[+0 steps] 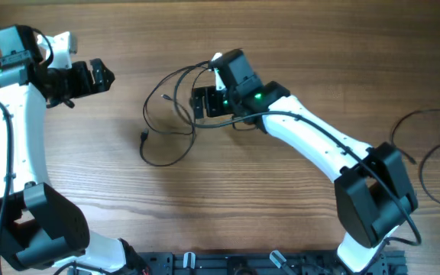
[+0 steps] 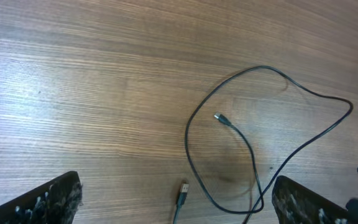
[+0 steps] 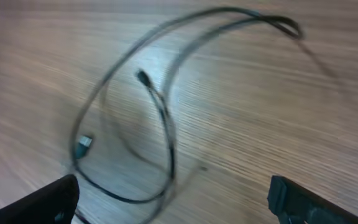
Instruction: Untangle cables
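Observation:
The loops overlap at the black cable's near crossing [image 1: 193, 132] [image 3: 165, 190], so my right gripper should move down and back onto it.
A thin black cable [image 1: 166, 132] lies in loose overlapping loops on the wooden table, left of centre, with small plug ends at its left side [image 1: 143, 137]. My right gripper [image 1: 201, 103] hangs open just above the loops' right side. In the right wrist view, which is blurred, the cable [image 3: 165, 124] lies ahead of the open fingers [image 3: 176, 202]. My left gripper [image 1: 98, 76] is open and empty at the far left, apart from the cable. In the left wrist view the loop [image 2: 187, 137] and a plug [image 2: 183, 190] lie between its spread fingers [image 2: 176, 208].
More thin black cable [image 1: 422, 164] lies in loops at the table's right edge, behind the right arm's elbow [image 1: 373, 191]. The arm bases and a black rail [image 1: 235, 263] run along the front edge.

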Motion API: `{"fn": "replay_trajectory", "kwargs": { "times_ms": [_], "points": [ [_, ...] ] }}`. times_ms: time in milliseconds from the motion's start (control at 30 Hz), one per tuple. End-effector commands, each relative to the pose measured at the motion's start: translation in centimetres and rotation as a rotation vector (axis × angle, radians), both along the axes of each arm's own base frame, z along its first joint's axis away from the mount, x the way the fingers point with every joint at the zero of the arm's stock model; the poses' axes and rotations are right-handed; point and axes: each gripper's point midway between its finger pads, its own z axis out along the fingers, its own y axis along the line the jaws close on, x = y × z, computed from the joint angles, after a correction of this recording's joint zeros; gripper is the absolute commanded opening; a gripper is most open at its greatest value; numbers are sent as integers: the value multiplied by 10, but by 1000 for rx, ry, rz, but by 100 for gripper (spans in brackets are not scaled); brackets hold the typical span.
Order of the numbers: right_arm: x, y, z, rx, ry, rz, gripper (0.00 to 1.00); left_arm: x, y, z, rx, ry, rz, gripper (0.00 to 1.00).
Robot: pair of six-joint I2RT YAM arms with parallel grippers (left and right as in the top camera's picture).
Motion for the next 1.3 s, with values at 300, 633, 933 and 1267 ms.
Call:
{"fn": "replay_trajectory", "kwargs": {
  "times_ms": [300, 633, 933, 1267],
  "points": [
    [-8, 57, -77, -10, -70, 364, 100, 0, -8, 5, -38, -17, -29, 100],
    [-54, 86, -68, 181, -65, 710, 100, 0, -8, 4, -39, -15, -30, 100],
    [-70, 74, -80, 122, -47, 807, 100, 0, -13, 6, -65, -23, -42, 100],
    [-72, 72, -84, 89, -96, 872, 100, -1, -15, 7, -80, -21, -49, 100]
  ]
}}
